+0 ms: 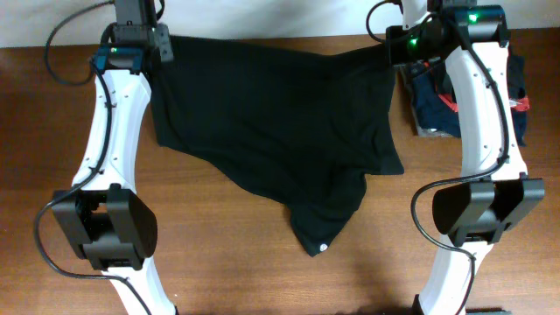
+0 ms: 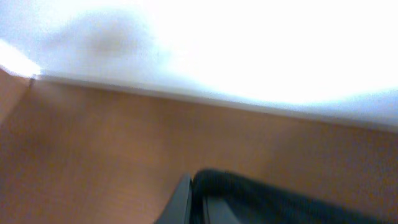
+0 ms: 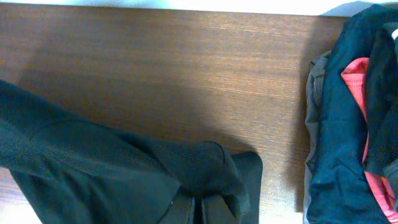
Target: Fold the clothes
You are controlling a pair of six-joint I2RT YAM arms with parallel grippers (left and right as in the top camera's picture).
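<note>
I should move my left gripper outward next, then lower it to the right in the overhead view and let go of the shirt's corner, because the tabletop by the wall point(image 2: 264, 146) is below it.
The black polo shirt point(image 1: 271, 131) lies spread over the far half of the table, its lower part bunched toward the front with a small white mark near its lowest point. My left gripper point(image 1: 162, 45) is at the shirt's far left corner, shut on its edge point(image 2: 261, 190). My right gripper point(image 1: 395, 44) is at the far right corner, shut on a fold of the shirt point(image 3: 199, 180). Both hold the fabric near the table's back edge.
A pile of navy, red and black garments point(image 1: 437, 101) lies at the far right, also in the right wrist view point(image 3: 348, 124). A white wall point(image 2: 249, 50) runs behind the brown table point(image 1: 219, 245).
</note>
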